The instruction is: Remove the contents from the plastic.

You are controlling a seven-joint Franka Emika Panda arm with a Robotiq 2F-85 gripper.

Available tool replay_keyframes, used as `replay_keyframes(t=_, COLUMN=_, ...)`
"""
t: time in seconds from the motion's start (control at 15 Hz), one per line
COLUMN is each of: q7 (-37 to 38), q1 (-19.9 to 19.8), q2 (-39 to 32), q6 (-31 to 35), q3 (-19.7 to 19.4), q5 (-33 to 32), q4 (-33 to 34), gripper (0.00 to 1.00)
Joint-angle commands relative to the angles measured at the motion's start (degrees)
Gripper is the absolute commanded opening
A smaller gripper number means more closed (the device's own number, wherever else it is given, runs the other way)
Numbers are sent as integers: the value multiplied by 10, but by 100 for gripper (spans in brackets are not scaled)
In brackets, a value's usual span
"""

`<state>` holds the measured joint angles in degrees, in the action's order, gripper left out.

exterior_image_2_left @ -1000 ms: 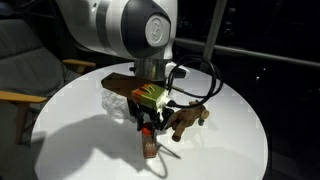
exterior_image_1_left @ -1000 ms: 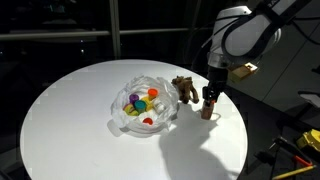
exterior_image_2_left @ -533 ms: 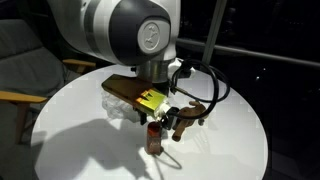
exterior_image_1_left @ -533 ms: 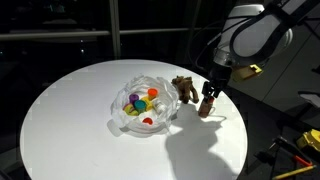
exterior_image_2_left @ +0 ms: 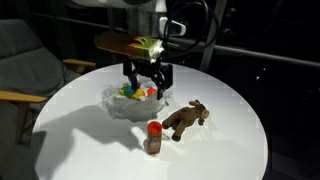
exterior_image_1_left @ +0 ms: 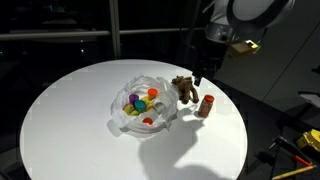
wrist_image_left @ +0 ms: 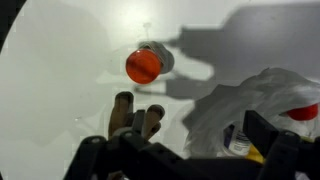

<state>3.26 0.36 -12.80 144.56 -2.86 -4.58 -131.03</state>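
The red round item by the yellow piece is still in the bag. Next I will move my open gripper past the brown figure and down over that item.
The plastic is a crumpled clear bag lying in the middle of the round white table; coloured small pieces still lie inside it. Outside the bag, a brown animal figure stands on the table. A red-capped brown bottle stands upright next to it. My gripper hangs open well above the table with nothing between its fingers. In the wrist view, the bottle's cap, the figure and the bag all lie below the gripper.
The white table has bare surface all round the bag. A chair stands beside the table. Yellow-handled tools lie off the table's edge in an exterior view.
The gripper opened, let go of the bottle and rose away from the table. The bottle now stands alone beside the animal figure.
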Motion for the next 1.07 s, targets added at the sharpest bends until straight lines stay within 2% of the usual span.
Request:
replay_keyframes(t=0.0, q7=37, q1=34, q2=-70, q6=-95, q3=29, q5=-1, q4=128, gripper=100)
replay_keyframes(t=0.33, q7=86, q1=53, q2=-184, q6=-177, q3=51, q5=53, q4=295, gripper=100)
replay_keyframes(t=0.47, q7=117, q1=56, q2=-234, q6=-195, q3=45, q5=70, q4=356, gripper=100)
replay_keyframes(t=1.0, q7=235, q1=67, q2=-378, q6=-191, q3=11, q5=87, q4=512, gripper=100)
